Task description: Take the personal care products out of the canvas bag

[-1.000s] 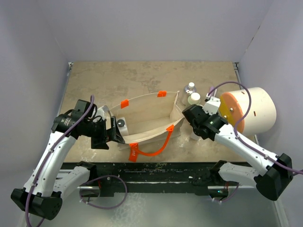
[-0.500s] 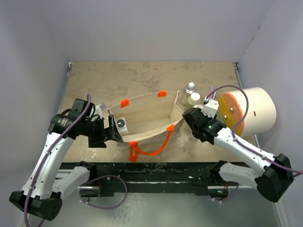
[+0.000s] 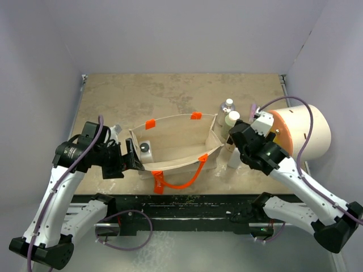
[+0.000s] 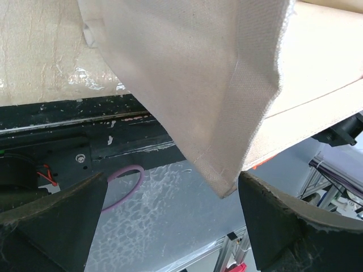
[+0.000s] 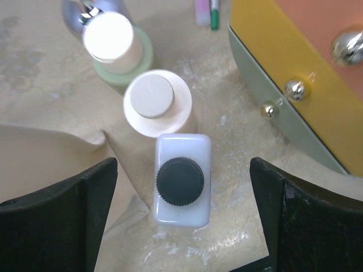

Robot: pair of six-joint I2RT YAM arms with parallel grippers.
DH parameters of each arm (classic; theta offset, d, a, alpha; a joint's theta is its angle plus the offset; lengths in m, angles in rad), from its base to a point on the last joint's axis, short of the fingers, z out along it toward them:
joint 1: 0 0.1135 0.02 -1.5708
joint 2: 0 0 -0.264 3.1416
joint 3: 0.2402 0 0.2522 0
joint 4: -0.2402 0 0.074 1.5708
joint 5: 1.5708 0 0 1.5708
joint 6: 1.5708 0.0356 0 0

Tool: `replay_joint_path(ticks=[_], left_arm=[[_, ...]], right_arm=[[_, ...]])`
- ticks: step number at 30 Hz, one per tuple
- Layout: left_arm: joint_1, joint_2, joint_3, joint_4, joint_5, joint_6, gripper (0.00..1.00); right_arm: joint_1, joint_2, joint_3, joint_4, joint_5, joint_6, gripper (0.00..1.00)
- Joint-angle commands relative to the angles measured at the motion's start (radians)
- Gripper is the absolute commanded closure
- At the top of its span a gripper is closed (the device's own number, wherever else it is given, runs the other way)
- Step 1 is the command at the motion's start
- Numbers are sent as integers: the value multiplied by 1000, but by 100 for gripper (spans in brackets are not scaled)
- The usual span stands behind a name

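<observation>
I will lift my right gripper across the bag (image 3: 180, 141) and lower it around the white bottle inside the bag, as that bottle stands to the gripper's left in the top view.
The beige canvas bag (image 3: 180, 141) with orange handles stands open mid-table. One white bottle with a dark cap (image 3: 146, 148) stands inside at its left end. My right gripper (image 5: 182, 165) is open, straddling a white, dark-capped bottle (image 5: 182, 195) that stands upright on the table by the bag's right end (image 3: 234, 158). Behind it stand a cream-capped bottle (image 5: 156, 102), a pale green one (image 5: 116, 48) and a clear one (image 3: 228, 106). My left gripper (image 4: 170, 195) is open at the bag's left end (image 3: 134, 161), with a bag corner (image 4: 227, 130) hanging between its fingers, unclamped.
A big cream cylinder with an orange-yellow face (image 3: 298, 131) lies at the right, close to my right wrist and the bottles. Grey walls enclose the table on three sides. The black front rail (image 3: 181, 204) runs just below the bag's loose orange handle (image 3: 187, 178).
My right gripper has opened and let go of the white dark-capped bottle, which now stands on the table. The right wrist shifted up and right. My left arm drew slightly left.
</observation>
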Motion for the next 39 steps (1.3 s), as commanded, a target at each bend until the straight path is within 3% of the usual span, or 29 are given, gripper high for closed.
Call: replay_joint_path(ticks=[1, 6, 12, 17, 20, 27, 39], left_arm=[[-3, -20, 24, -6, -19, -27, 1], [-3, -22, 28, 2, -6, -41, 2], [-3, -24, 29, -4, -6, -25, 5], [-2, -41, 9, -14, -19, -18, 9], [-2, -58, 3, -15, -17, -28, 11], [-3, -52, 30, -25, -15, -32, 13], [-3, -88, 55, -79, -71, -34, 8]], right_arm=[[-3, -52, 155, -9, -7, -177, 0], [-2, -49, 272, 247, -274, -490, 0], [32, 130, 425, 302, -545, -525, 0], [318, 314, 540, 334, -477, -524, 0], [391, 437, 601, 328, -518, -435, 0], [451, 644, 658, 391, -602, -282, 0], [480, 773, 666, 390, -651, -202, 8]])
